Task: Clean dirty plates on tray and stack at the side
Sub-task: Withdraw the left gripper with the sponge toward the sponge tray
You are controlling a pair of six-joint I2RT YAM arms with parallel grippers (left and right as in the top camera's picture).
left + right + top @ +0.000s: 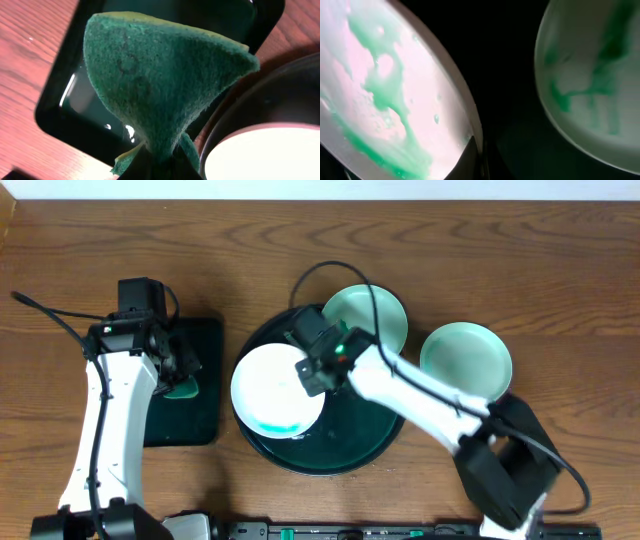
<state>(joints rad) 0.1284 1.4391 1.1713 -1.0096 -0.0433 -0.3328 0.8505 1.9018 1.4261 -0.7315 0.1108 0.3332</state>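
Next, my right gripper will rise, shift to the right in the overhead view and lower its plate onto the third plate (466,360), because that one lies off the tray.
The round dark tray (350,442) sits mid-table. A white plate (272,388) with a green smear along its near edge is over the tray's left part, tilted. My right gripper (312,372) is shut on that plate's right rim. In the right wrist view the plate (385,90) is streaked with green and my fingers (476,161) pinch its edge. A second pale-mint plate (366,314) lies on the tray's far rim, and it shows smeared in the right wrist view (595,85). A third plate (466,360) lies on the table to the right of the tray. My left gripper (180,376) is shut on a green sponge (165,85).
A black rectangular tray (195,425) lies left of the round tray, under the sponge; it also shows in the left wrist view (55,107). The round tray's rim (280,85) and the held plate (265,155) are close to the right of the sponge. A black cable (330,270) arcs over the far plate.
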